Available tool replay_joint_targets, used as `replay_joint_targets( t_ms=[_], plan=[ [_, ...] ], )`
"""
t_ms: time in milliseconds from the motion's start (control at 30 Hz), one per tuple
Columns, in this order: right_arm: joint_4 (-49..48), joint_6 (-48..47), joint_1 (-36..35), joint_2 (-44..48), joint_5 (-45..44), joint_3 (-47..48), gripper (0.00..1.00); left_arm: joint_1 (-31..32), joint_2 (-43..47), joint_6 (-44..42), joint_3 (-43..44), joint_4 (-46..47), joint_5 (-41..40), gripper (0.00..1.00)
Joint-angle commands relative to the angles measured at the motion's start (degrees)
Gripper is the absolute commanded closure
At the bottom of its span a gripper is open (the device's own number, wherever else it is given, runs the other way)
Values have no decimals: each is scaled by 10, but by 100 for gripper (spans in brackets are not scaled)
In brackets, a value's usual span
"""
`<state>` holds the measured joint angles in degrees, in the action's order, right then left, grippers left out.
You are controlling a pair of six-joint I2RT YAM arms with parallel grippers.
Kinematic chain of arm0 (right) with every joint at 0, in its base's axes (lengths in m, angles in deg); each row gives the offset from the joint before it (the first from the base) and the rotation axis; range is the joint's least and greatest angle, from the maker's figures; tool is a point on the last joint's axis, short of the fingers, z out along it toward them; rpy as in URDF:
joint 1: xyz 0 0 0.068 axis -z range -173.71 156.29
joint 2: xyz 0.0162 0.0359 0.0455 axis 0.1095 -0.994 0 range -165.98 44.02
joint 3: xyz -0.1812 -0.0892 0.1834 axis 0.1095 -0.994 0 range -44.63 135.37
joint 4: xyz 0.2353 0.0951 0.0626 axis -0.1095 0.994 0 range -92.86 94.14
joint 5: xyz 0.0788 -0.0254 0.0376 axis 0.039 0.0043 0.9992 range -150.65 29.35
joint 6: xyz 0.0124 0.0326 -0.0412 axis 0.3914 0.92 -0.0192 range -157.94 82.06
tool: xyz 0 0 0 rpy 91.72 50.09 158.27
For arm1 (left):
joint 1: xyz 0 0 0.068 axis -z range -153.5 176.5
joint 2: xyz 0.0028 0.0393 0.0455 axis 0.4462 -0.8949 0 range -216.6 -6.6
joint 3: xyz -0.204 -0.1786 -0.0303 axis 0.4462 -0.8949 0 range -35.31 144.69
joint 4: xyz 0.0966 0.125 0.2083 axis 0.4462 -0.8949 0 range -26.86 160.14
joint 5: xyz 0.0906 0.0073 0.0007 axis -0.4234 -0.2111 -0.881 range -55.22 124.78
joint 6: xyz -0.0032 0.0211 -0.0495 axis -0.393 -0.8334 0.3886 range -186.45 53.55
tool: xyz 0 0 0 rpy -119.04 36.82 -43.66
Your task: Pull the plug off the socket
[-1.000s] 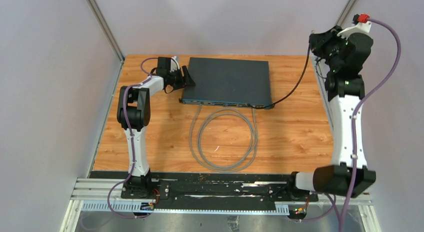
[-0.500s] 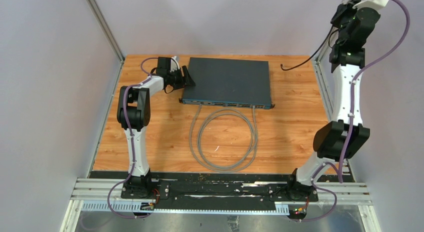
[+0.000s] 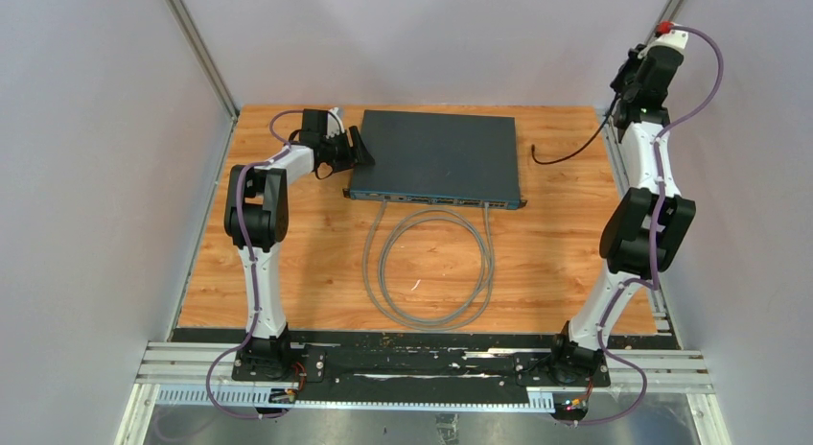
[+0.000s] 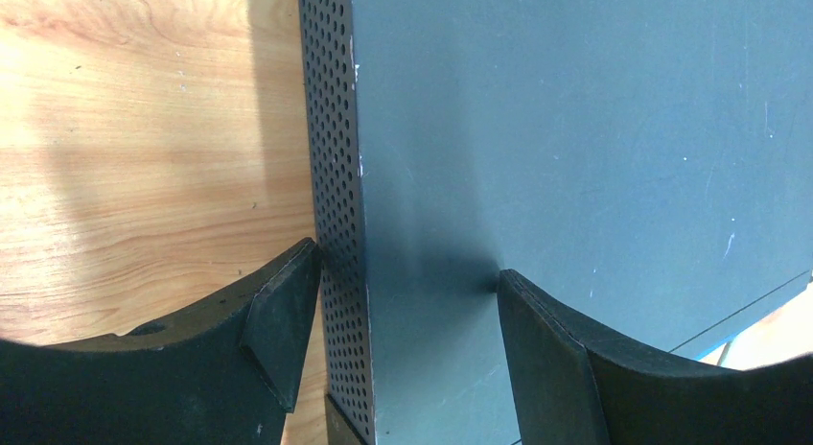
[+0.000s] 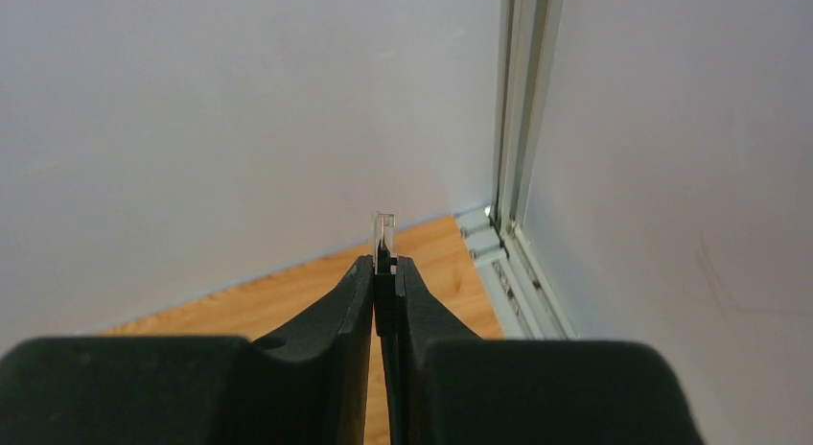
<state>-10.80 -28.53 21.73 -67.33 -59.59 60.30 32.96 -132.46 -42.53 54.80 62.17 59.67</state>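
I will next bring my right gripper down and back, fingers tipping toward the table, to release the plug, as the black cable is apart from the switch.
A dark network switch lies at the back middle of the wooden table. My left gripper is open and straddles its left edge: in the left wrist view one finger touches the perforated side wall and the other rests on the top. My right gripper is raised at the back right corner. It is shut on a clear-tipped plug of a black cable. The cable's other end lies loose on the table, apart from the switch.
A grey cable loop lies in front of the switch, with both ends in the switch's front ports. A metal frame post and grey walls stand close to the right gripper. The rail with the arm bases is at the near edge.
The black cable's end has come out of the switch's front right port and now lies right of the switch. My right arm came down and swung to the back corner. The left arm stayed still.
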Motion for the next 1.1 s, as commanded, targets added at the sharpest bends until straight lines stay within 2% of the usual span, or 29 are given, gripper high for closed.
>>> replay_joint_targets(
  t_ms=[0,67,100,200,367,400,500,700,733,767,933,1067],
  plan=[
    [95,12,27,17,70,-28,100,0,-16,-31,-14,-54,-42,32],
    [182,19,34,11,74,-34,100,0,-16,-34,-13,-56,-43,31],
    [194,20,37,12,72,-54,100,0,-15,-35,-13,-56,-43,32],
    [181,11,39,19,64,-115,96,0,-15,-35,-12,-57,-41,32],
    [201,-5,40,9,41,-140,88,0,-10,-36,-14,-56,-41,32],
    [206,-3,41,8,40,-142,84,0,-8,-36,-16,-55,-42,32],
    [226,4,42,5,30,-145,54,0,-5,-38,-18,-55,-46,32],
    [274,7,43,25,-10,-139,18,0,-8,-33,-15,-55,-37,32],
    [274,7,43,37,-9,-147,7,0,-8,-32,-15,-55,-37,32],
    [274,7,43,49,-6,-156,1,0,-7,-32,-15,-55,-37,32],
    [275,5,43,117,4,-190,0,0,-5,-31,-17,-55,-41,32],
    [278,33,43,175,71,-235,0,0,-5,-30,-16,-56,-40,32]
  ],
)
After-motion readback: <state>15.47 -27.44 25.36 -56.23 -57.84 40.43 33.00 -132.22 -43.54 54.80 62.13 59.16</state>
